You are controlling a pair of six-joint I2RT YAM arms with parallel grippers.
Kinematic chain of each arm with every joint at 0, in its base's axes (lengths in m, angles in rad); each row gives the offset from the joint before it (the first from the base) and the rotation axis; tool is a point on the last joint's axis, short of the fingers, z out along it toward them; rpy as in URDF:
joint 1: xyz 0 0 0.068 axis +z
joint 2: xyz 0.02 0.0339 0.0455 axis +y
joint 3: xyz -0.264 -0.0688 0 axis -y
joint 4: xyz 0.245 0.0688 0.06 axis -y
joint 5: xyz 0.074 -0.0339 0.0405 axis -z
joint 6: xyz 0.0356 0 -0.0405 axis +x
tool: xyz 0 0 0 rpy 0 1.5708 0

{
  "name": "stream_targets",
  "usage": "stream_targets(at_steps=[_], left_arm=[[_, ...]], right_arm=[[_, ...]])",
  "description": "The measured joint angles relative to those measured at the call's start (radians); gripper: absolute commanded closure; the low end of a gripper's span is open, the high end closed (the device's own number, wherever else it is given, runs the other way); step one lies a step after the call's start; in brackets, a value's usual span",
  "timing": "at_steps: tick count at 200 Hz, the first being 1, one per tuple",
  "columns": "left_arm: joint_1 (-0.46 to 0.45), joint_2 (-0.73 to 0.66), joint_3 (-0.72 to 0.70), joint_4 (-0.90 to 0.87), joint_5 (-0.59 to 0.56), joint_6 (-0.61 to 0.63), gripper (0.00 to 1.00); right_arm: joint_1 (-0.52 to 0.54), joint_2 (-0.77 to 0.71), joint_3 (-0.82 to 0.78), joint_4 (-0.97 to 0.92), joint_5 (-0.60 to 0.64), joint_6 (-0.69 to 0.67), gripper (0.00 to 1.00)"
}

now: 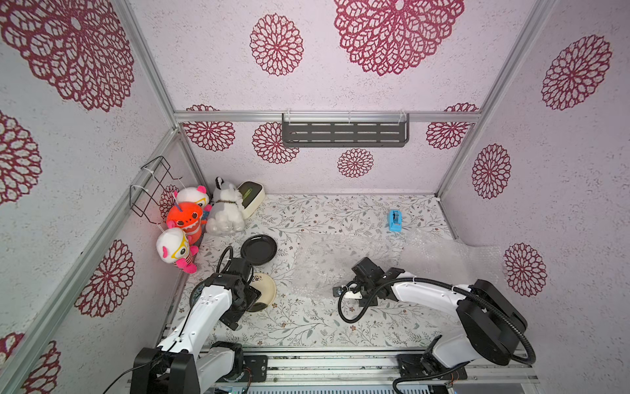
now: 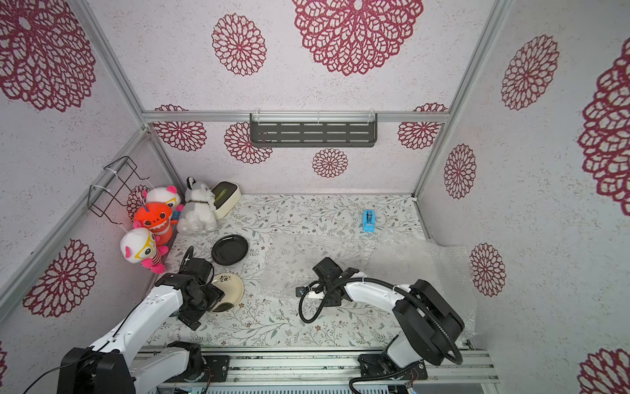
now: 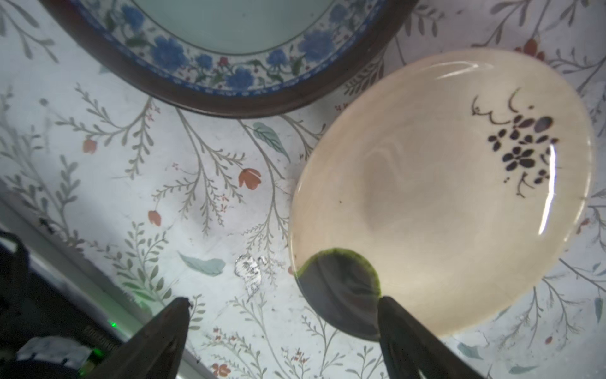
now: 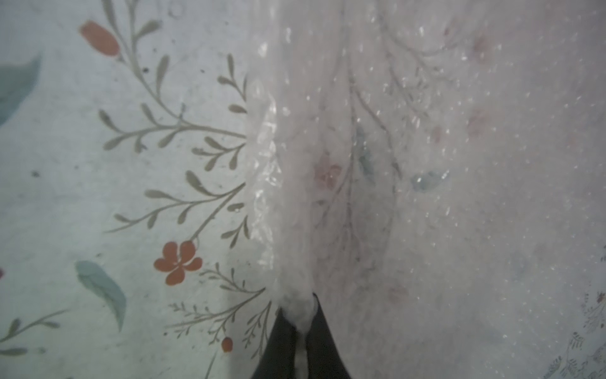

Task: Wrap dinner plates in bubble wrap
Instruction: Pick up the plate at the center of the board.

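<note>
The cream plate's rim by the dark green patch (image 2: 216, 308) (image 3: 301, 287) lies below my left gripper's open fingers, so the left gripper lowers and closes across it next.
Bubble wrap (image 1: 341, 252) (image 2: 306, 252) lies spread over the middle and right of the table. My right gripper (image 4: 300, 315) is shut on a bunched bit of its near edge. A glossy black plate (image 1: 259, 249) (image 2: 230, 249) sits at the back left. Just in front of it lies a cream plate (image 3: 442, 197) (image 1: 267, 288) with dark floral marks. My left gripper (image 3: 285, 315) hangs open above the table, one finger over that plate's dark green rim patch. A third plate (image 3: 229, 65), dark-rimmed with a blue flower band, lies beside it, mostly hidden under the left arm in both top views.
A blue tape dispenser (image 1: 394, 221) stands at the back right. Plush toys (image 1: 191, 221) and a cream box with a green top (image 1: 252, 196) crowd the back left corner. More crinkled wrap (image 1: 460, 262) rides up the right wall. A wire basket (image 1: 153, 186) hangs on the left wall.
</note>
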Motion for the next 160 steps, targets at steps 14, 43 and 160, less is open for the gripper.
stream_targets(at_steps=[14,43,160], left_arm=[[0.015,0.005,-0.038,0.066,0.017,-0.012,0.19],[0.034,0.036,-0.100,0.188,0.047,-0.029,0.40],[0.052,-0.078,-0.137,0.403,0.027,0.016,1.00]], right_arm=[[0.001,-0.020,-0.027,0.037,-0.023,-0.047,0.83],[0.005,-0.036,-0.052,0.115,-0.070,-0.096,0.46],[-0.408,-0.145,0.089,0.211,-0.047,1.006,0.15]])
